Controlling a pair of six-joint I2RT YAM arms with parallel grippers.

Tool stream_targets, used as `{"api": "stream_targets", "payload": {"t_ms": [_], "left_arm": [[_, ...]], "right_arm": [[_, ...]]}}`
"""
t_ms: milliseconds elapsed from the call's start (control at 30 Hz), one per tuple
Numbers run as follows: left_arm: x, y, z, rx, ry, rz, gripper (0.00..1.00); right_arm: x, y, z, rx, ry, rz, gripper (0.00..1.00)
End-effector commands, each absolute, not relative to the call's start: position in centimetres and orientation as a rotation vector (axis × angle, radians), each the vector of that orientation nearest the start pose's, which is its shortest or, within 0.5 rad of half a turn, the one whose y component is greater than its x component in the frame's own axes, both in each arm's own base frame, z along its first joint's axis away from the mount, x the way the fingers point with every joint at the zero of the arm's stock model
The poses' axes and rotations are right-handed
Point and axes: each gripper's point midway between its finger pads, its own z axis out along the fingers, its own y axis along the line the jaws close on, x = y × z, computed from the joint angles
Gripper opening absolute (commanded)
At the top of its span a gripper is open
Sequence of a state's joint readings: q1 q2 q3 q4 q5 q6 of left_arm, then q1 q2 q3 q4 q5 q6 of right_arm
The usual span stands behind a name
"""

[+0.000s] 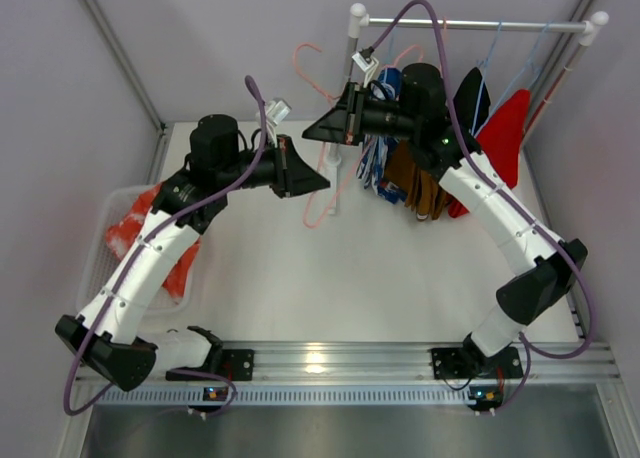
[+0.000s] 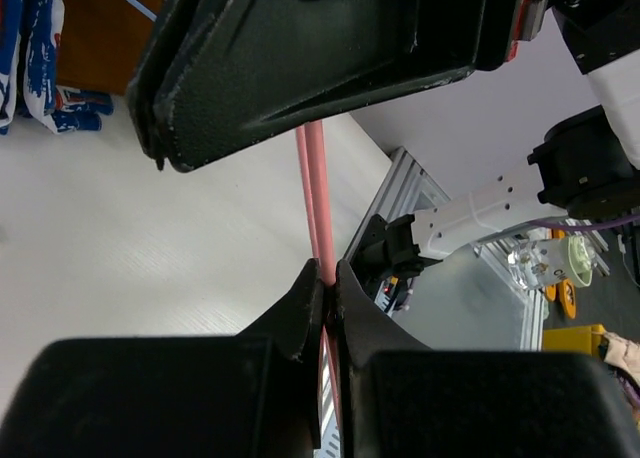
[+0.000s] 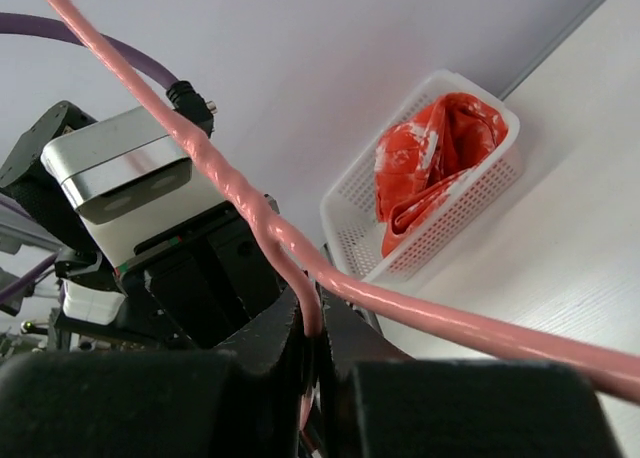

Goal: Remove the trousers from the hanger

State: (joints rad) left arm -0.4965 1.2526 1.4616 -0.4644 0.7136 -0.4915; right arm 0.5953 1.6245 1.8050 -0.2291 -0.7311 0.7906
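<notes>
My left gripper carries the hanger outward to the bar's empty end [image 1: 377,22] beside the blue-and-white garment next and releases it, since its trousers are off.
The thin pink hanger [image 1: 308,221] hangs bare in the air over the middle of the table, held between both arms. My left gripper [image 1: 326,184] is shut on its wire [image 2: 314,178], which runs up from between the jaws [image 2: 328,278]. My right gripper [image 1: 306,134] is shut on a bend of the hanger [image 3: 450,323], with the wire pinched between its jaws [image 3: 315,323]. The orange-red speckled trousers [image 1: 150,233] lie crumpled in a white basket [image 3: 345,218] at the table's left edge; the right wrist view also shows the trousers [image 3: 430,168] there.
A white rail [image 1: 470,24] on posts stands at the back right. Light blue hangers on it carry a blue-and-white garment [image 1: 378,153] and a red garment [image 1: 505,128], and a pink one carries brown trousers [image 1: 415,183]. My right arm reaches in front of these clothes.
</notes>
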Motion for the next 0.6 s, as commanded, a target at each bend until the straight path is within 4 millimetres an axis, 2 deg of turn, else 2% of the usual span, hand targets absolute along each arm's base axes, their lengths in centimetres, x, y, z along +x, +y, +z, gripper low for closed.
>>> {"api": "stream_targets", "payload": {"t_ms": [0,33,100,133,233,300,433,533,567], "left_arm": [[24.1,-27.6,40.7,0.503,1.853,-1.356,0.00],[24.3,-27.4,40.7,0.498,1.854,-1.336,0.00],[25.2,-26.9,40.1,0.452,1.882,-1.272,0.00],[25.5,-26.5,40.1,0.445,1.880,-1.233,0.00],[27.5,-24.8,39.4,0.361,1.913,-1.064,0.00],[28.9,-23.7,39.1,0.307,1.915,-0.955,0.00],[29.9,-22.4,38.2,0.295,1.927,-0.837,0.00],[30.1,-21.1,37.8,0.310,1.913,-0.736,0.00],[29.6,-20.6,38.4,0.316,1.878,-0.723,0.00]], "right_arm": [[28.1,36.9,46.3,-0.569,1.698,1.612,0.06],[28.1,36.8,46.4,-0.571,1.698,1.610,0.23],[28.1,36.7,46.6,-0.575,1.688,1.592,0.47],[28.0,36.5,46.7,-0.574,1.698,1.582,0.69],[28.3,35.7,46.7,-0.562,1.705,1.516,0.96],[28.4,34.9,46.9,-0.560,1.696,1.470,1.00],[28.3,33.6,47.2,-0.557,1.693,1.427,1.00],[27.8,32.6,48.0,-0.576,1.661,1.380,1.00],[28.0,32.1,48.2,-0.572,1.655,1.359,0.99]]}}
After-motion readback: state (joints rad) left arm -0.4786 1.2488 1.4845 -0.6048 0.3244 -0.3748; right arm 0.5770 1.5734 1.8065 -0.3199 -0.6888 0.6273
